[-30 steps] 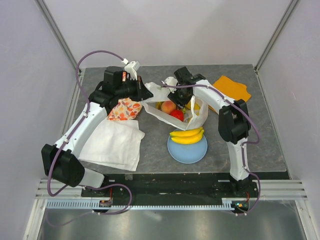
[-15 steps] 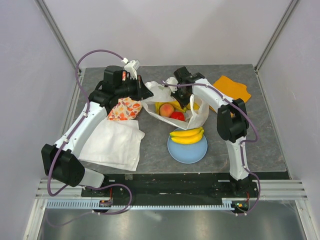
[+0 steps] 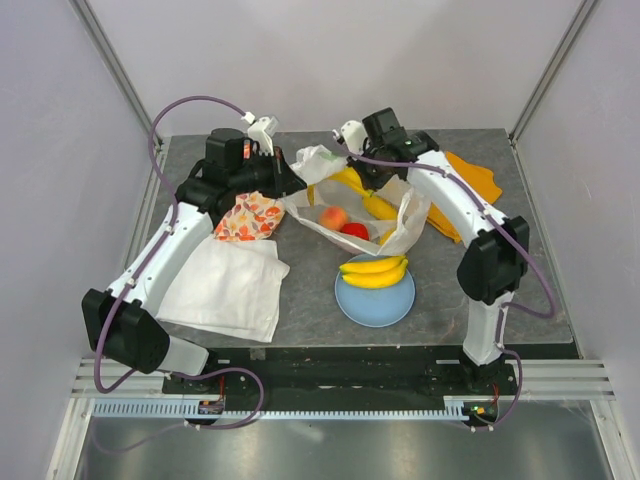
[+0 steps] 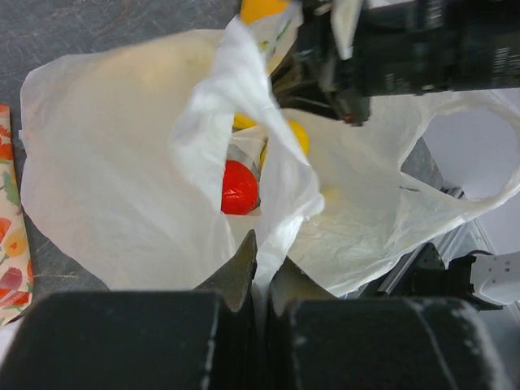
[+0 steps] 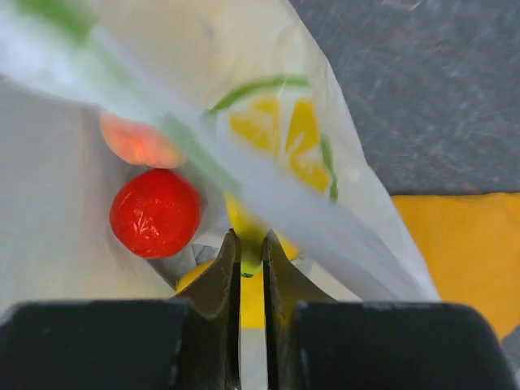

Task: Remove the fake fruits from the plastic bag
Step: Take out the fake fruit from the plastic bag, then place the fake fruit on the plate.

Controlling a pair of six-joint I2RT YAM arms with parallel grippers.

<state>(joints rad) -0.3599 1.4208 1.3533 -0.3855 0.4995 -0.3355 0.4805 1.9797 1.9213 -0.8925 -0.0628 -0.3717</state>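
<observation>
My right gripper should rise from the bag (image 3: 405,215), move back over the near part of the plate, go down and release, because the other bunch of fruit leaves that part bare.
The white plastic bag (image 3: 405,215) lies open mid-table. My left gripper (image 3: 293,181) is shut on a fold of its left rim (image 4: 268,195). My right gripper (image 3: 354,177) is shut on the free tip of one banana in a yellow bunch (image 3: 377,204) and holds it lifted over the bag's mouth; the wrist view shows the tip (image 5: 250,244) pinched between the fingers. A peach (image 3: 335,217) and a red round fruit (image 3: 353,231) lie inside the bag; both also show in the right wrist view, red fruit (image 5: 154,213) and peach (image 5: 136,140). Another banana bunch (image 3: 375,272) rests on the light-blue plate (image 3: 375,305).
An orange floral cloth (image 3: 250,218) and a flat white cloth (image 3: 228,287) lie left of the bag. A plain orange cloth (image 3: 475,178) lies at the back right, under the right arm. The plate sits close in front of the bag.
My right gripper has risen and drawn back to the right, lifting the yellow banana bunch out of the bag's mouth. The bag has been tugged open wider. The left gripper has held still.
</observation>
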